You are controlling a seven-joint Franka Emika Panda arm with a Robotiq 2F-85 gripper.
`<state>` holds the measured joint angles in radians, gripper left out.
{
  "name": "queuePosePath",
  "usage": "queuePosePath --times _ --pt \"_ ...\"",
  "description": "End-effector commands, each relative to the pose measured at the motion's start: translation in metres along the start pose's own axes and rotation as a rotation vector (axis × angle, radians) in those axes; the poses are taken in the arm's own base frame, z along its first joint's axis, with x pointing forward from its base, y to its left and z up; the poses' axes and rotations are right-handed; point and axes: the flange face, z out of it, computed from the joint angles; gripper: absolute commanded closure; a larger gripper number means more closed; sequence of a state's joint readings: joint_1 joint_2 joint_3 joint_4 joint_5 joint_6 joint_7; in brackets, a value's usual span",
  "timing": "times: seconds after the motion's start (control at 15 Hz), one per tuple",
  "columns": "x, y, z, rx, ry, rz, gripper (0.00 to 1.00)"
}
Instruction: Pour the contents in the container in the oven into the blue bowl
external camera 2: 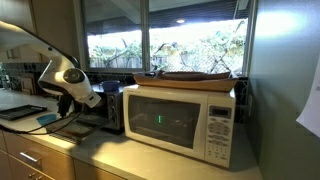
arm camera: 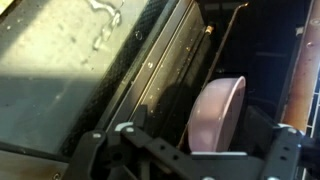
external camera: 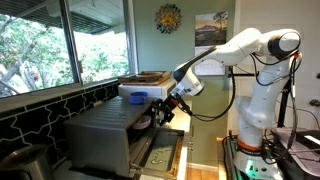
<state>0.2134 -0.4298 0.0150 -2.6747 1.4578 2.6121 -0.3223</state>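
Note:
Next, my gripper pushes a little deeper into the oven with a slight turn, onto the lavender-pink container's near edge (arm camera: pixel 210 132) between my open fingertips.
The grey-silver oven (external camera: pixel 105 135) stands with its glass door (external camera: pixel 160 152) dropped open. In the wrist view the lavender-pink container (arm camera: pixel 220 110) sits inside the dark oven cavity. My gripper (arm camera: pixel 195 152) reaches into the oven mouth (external camera: pixel 163 108) with its fingers spread on either side of the container, and it looks open. The container's contents are hidden. A small blue shape (external camera: pixel 135 97) on top of the oven looks like the blue bowl. In an exterior view the arm (external camera 2: pixel 70 80) hides the oven opening.
A white microwave (external camera 2: pixel 180 122) with a wooden tray (external camera 2: pixel 190 76) on top stands beside the oven on the counter. Windows run behind the appliances. The oven's wire rack and side wall (arm camera: pixel 165 70) lie close to the fingers.

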Motion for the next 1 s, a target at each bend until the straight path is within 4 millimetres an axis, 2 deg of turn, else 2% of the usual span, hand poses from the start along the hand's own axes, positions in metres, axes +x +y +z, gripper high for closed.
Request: queuePosePath --times 0.0,0.27,0.47,0.6,0.8,0.93 --pt "-0.002 0.008 0.012 0.03 0.021 0.02 0.0" --pt "-0.002 0.009 0.02 0.077 0.04 0.044 0.06" --pt "-0.001 0.009 0.027 0.11 0.058 0.071 0.02" --pt "-0.001 0.008 0.031 0.133 0.068 0.082 0.05" --pt "0.0 0.008 0.039 0.149 0.079 0.092 0.17" --pt "0.002 0.008 0.042 0.158 0.092 0.103 0.2"
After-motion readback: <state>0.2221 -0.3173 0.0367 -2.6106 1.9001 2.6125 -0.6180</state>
